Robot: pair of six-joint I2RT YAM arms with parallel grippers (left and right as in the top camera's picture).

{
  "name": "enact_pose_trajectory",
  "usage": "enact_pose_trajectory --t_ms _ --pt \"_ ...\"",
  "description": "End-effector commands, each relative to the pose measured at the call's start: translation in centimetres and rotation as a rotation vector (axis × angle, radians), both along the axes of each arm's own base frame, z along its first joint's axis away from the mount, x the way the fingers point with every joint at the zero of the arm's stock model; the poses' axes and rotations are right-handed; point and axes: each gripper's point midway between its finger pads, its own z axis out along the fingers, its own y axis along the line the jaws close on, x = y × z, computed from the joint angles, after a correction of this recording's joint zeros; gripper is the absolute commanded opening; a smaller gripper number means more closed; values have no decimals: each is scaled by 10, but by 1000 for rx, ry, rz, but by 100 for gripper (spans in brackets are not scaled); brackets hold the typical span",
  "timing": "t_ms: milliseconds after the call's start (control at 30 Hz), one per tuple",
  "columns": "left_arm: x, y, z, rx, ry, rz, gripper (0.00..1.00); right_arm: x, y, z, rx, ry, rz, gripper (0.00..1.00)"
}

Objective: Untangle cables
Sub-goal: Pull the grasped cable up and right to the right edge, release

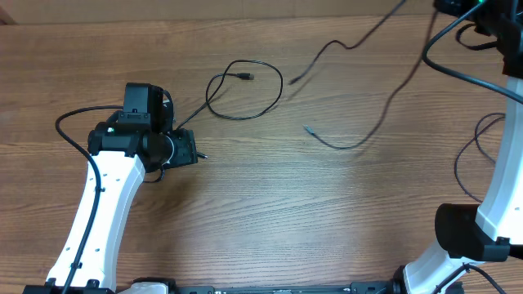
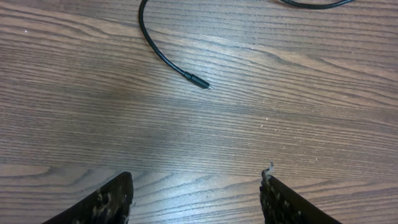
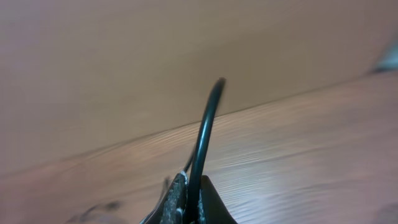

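The cable loop (image 1: 478, 141) beside my right gripper's white arm is below my right gripper and back from it. My right gripper should next go back over it, away from the other loop, then lower and release.
A thin black cable lies in a loop (image 1: 245, 91) on the wooden table, one plug inside the loop (image 1: 245, 76). Its other plug end (image 2: 199, 82) lies ahead of my left gripper (image 2: 196, 196), which is open and empty just above the table; in the overhead view the gripper (image 1: 194, 152) is below and left of the loop. One more thin cable hangs from the top right: one end runs to a plug (image 1: 294, 80), the other curves down to a bluish plug (image 1: 307, 128). My right gripper (image 3: 189, 186) is shut on a black cable (image 3: 204, 130), raised at the far right corner (image 1: 462, 10).
Thicker black cables (image 1: 458, 69) hang along the white right arm (image 1: 498, 188) at the right edge. The white left arm (image 1: 98, 204) crosses the lower left. Bare wooden table (image 1: 310, 212) fills the middle and front.
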Motion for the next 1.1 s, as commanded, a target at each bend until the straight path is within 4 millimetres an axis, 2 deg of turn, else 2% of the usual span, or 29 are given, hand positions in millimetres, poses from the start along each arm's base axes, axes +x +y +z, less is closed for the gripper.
enact_pose_trajectory --t_ms 0,133,233,333,400,433,533,667,800,900,1000,1033,1067 --pt "-2 -2 2 -23 0 12 65 -5 -60 11 -125 -28 -240 4" --pt "-3 -2 1 -22 4 11 65 -2 -94 19 -118 -75 -322 4" --pt "-3 -2 1 -23 4 12 65 6 -120 37 -98 -172 -391 4" --pt "-4 -2 1 -27 12 26 65 13 -140 57 -101 -271 -431 4" --pt "-5 -2 1 -29 17 25 65 15 -145 62 -104 -298 -442 4" --pt "-6 -2 0 -29 21 25 64 19 -153 59 -106 -296 -455 4" --pt "-7 -2 0 -29 22 25 65 24 -167 30 -105 -209 -477 4" --pt "-7 -3 0 -33 23 27 65 27 -188 -31 -45 -29 -539 4" --pt "-7 -3 0 -33 24 27 65 15 -198 -97 30 190 -597 4" --pt "-7 -3 0 -33 24 27 65 7 -197 -106 26 243 -604 4" --pt "-8 -3 0 -33 26 27 65 -5 -207 -106 15 257 -663 4" --pt "-8 -3 0 -33 27 27 65 -12 -212 -108 22 269 -708 4" --pt "-9 -3 0 -32 33 27 65 -34 -222 -116 45 316 -810 4"
